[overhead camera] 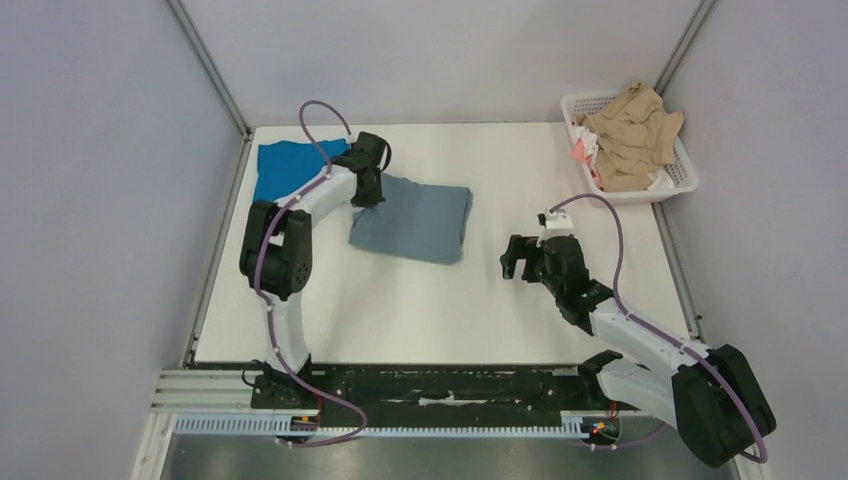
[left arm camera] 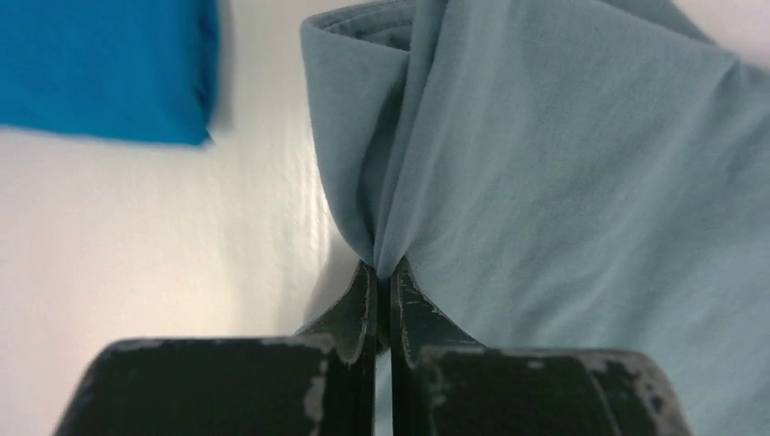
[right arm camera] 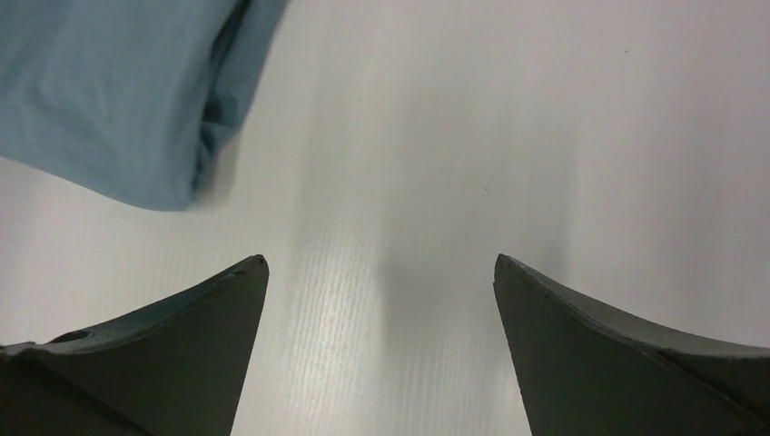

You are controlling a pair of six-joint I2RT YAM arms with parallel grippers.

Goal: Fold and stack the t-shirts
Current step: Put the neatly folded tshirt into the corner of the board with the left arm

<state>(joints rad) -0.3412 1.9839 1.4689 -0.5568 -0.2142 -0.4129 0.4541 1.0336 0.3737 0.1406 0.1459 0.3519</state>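
My left gripper needs to go up, outward and to the left in the top view next, and then down to let go over the cobalt blue t-shirt (overhead camera: 283, 166) (left arm camera: 102, 71), because it is lying folded.
A folded slate grey-blue t-shirt (overhead camera: 418, 219) lies in the middle of the white table. My left gripper (overhead camera: 368, 196) is shut on the middle of its left edge, and in the left wrist view the grey-blue cloth (left arm camera: 545, 163) bunches into a pinch at my left gripper (left arm camera: 388, 272). A folded cobalt blue t-shirt (overhead camera: 283, 166) lies at the back left, partly under the left arm, and shows as a blue block (left arm camera: 104, 68) beyond the pinch. My right gripper (overhead camera: 519, 262) hovers open right of the grey-blue shirt (right arm camera: 109, 91), with bare table between its fingers (right arm camera: 227, 318).
A white lattice basket (overhead camera: 683, 172) at the back right holds beige and pinkish clothes (overhead camera: 630, 135). Grey walls close in the table on three sides. A black rail (overhead camera: 440, 385) with the arm bases runs along the near edge.
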